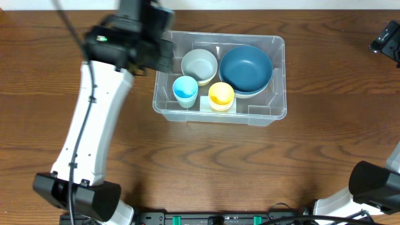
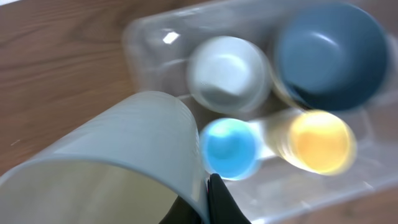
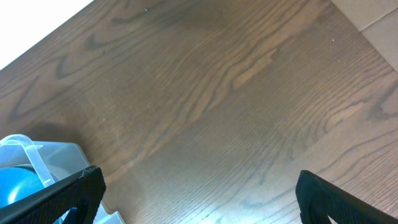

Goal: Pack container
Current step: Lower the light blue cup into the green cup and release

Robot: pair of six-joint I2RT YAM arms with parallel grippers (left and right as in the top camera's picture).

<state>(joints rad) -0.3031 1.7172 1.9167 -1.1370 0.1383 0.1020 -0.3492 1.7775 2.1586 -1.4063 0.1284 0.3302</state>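
Note:
Next I will move my left gripper to the empty light blue cup [image 1: 185, 86] [image 2: 230, 147] below it, to its right in the overhead view, lower the held cup in and release.
The clear plastic container [image 1: 219, 117] stands at the table's middle back. It holds a pale bowl [image 1: 199, 64], a dark blue bowl [image 1: 245, 67], a light blue cup [image 1: 185, 89] and a yellow cup [image 1: 221, 94]. My left gripper [image 1: 160, 54] hovers over the container's left end. In the left wrist view the gripper [image 2: 208, 199] is shut on the rim of a pale grey cup [image 2: 124, 143], held above the container [image 2: 143, 37]. My right gripper [image 1: 387, 40] is at the far right back. In its wrist view it [image 3: 199, 193] is open and empty over bare wood.
The brown wooden table [image 1: 206, 169] surrounds the container. The left arm [image 1: 87, 131] stretches from the front left edge to the container. A corner of the container [image 3: 56, 158] shows at the left of the right wrist view.

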